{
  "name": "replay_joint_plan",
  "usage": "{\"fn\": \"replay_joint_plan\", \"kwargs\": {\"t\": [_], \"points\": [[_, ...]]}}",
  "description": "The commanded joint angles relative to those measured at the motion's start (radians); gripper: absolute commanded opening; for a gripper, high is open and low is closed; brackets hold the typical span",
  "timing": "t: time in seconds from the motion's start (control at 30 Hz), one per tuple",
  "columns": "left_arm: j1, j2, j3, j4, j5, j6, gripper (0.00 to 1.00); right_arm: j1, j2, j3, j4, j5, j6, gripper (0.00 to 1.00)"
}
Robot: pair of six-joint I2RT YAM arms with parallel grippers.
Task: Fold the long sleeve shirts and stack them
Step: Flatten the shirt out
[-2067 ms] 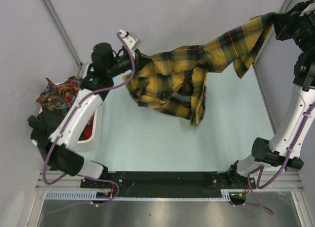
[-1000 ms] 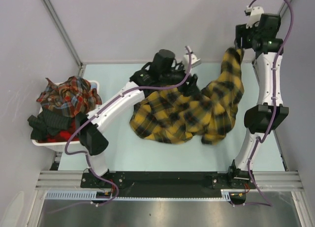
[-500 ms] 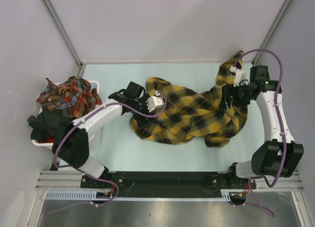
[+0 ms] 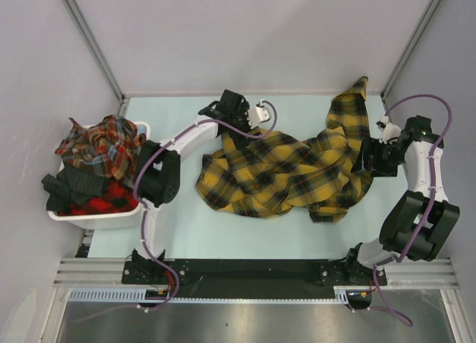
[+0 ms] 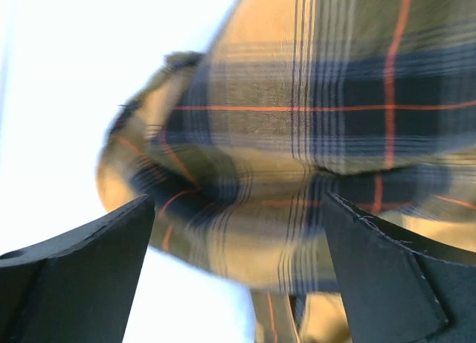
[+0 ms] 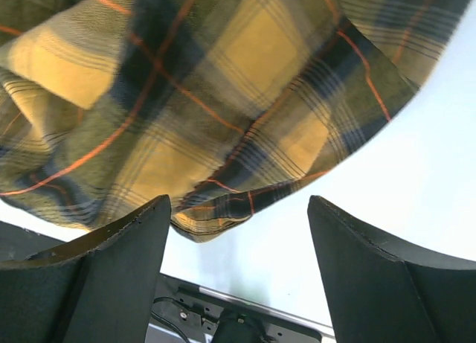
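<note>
Next, my right gripper moves outward beside the trailing sleeve and closes on the sleeve's far end by the back wall, since the sleeve juts away from the shirt's body.
A mustard-yellow long sleeve shirt [image 4: 286, 172] with black checks lies crumpled in the middle of the table, one sleeve [image 4: 349, 112] trailing toward the back right. My left gripper [image 4: 232, 135] is at the shirt's back left edge, open. In the left wrist view its jaws [image 5: 236, 209] stand wide apart with the cloth [image 5: 312, 120] beyond them, not pinched. At the shirt's right edge my right gripper [image 4: 367, 160] is also open. The right wrist view shows its jaws [image 6: 238, 205] wide apart, the shirt's hem [image 6: 223, 135] above them and bare table between. Red plaid shirts [image 4: 100, 146] fill a bin at the left.
The white bin [image 4: 97, 220] stands at the table's left edge. Grey walls close in the back and both sides. The black rail [image 4: 245, 272] with both arm bases runs along the near edge.
The yellow shirt, held up and stretched between both grippers, has been laid on the table and let go. The left gripper moved to its back left edge, the right came down beside it.
</note>
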Motion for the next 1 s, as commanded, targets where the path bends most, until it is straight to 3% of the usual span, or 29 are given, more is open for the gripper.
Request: {"fn": "replay_joint_plan", "kwargs": {"t": [0.0, 0.13, 0.17, 0.23, 0.27, 0.3, 0.37, 0.5, 0.6, 0.7, 0.8, 0.83, 0.9, 0.97], "points": [[-0.002, 0.112, 0.081, -0.133, -0.027, 0.056, 0.96, -0.037, 0.021, 0.011, 0.007, -0.006, -0.004, 0.79], [0.007, 0.118, 0.063, -0.256, -0.036, 0.076, 0.72, -0.066, 0.052, 0.018, 0.014, -0.023, -0.002, 0.79], [0.012, 0.089, 0.038, -0.275, -0.039, 0.083, 0.57, -0.069, 0.066, 0.019, 0.017, -0.025, -0.002, 0.79], [0.026, 0.041, -0.078, -0.316, -0.031, 0.087, 0.40, -0.077, 0.084, 0.030, 0.026, -0.029, -0.004, 0.79], [0.029, -0.027, -0.130, -0.328, -0.025, 0.092, 0.18, -0.083, 0.093, 0.037, 0.029, -0.032, -0.002, 0.79], [0.029, -0.073, -0.192, -0.336, -0.011, 0.090, 0.08, -0.086, 0.116, 0.048, 0.032, -0.038, -0.004, 0.79], [0.027, -0.241, -0.392, -0.354, 0.028, 0.093, 0.00, -0.097, 0.138, 0.086, 0.040, -0.051, -0.001, 0.78], [-0.049, -0.538, -0.760, -0.443, 0.070, 0.110, 0.00, -0.098, 0.216, 0.157, 0.073, -0.084, 0.024, 0.77], [-0.101, -0.684, -0.874, -0.523, 0.096, 0.110, 0.00, -0.080, 0.294, 0.217, 0.121, -0.095, 0.067, 0.76], [-0.095, -0.718, -0.849, -0.618, 0.138, 0.147, 0.01, -0.048, 0.356, 0.286, 0.184, -0.078, 0.113, 0.73], [-0.030, -0.718, -0.747, -0.592, 0.180, 0.156, 0.50, -0.015, 0.457, 0.356, 0.239, -0.049, 0.162, 0.70], [-0.004, -0.703, -0.708, -0.571, 0.225, 0.133, 0.60, -0.009, 0.480, 0.376, 0.251, -0.049, 0.173, 0.70], [0.066, -0.631, -0.581, -0.481, 0.251, 0.075, 0.70, 0.005, 0.514, 0.424, 0.289, -0.057, 0.211, 0.66], [0.107, -0.574, -0.446, -0.425, 0.317, -0.003, 0.73, 0.014, 0.561, 0.452, 0.313, -0.063, 0.237, 0.65]]}}
